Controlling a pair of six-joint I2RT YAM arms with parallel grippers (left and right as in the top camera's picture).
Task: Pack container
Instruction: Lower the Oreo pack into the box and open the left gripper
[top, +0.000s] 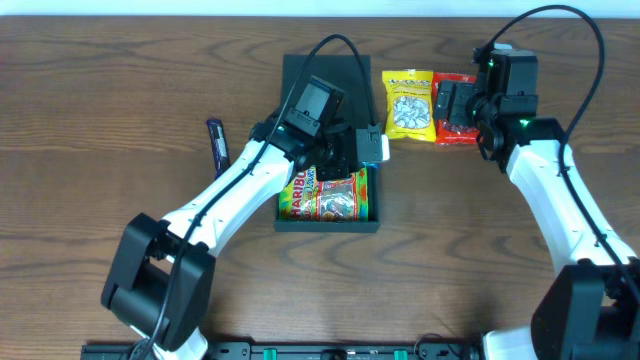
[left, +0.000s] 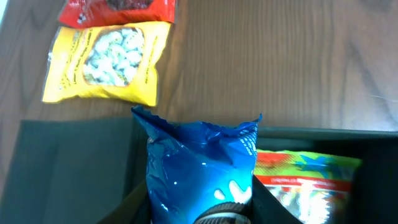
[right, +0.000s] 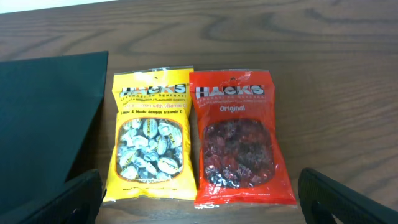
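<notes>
The red packet is below, toward the right in my right gripper's wrist view. My right gripper will next go down that way onto its dark window (right: 239, 152) and stay off the yellow packet.
The dark teal container (top: 371, 218) stands mid-table with its flap lid (top: 325, 75) folded out flat behind it. A colourful Haribo packet (top: 325, 195) lies inside. My left gripper (top: 345, 150) hovers over the box, shut on a blue packet (left: 202, 162) that stands upright above the container wall (left: 323, 134), next to the Haribo packet (left: 308, 180). My right gripper (right: 199, 199) is open above the near ends of a yellow Hacks packet (right: 152, 146) and a red Hacks packet (right: 239, 146), touching neither. In the overhead view it (top: 462, 105) covers part of the red packet (top: 455, 133).
The yellow packet (top: 409, 103) lies right of the lid, on the wooden table. A dark purple bar (top: 217, 143) rests left of the left arm. In the right wrist view the lid (right: 46, 112) is at the left.
</notes>
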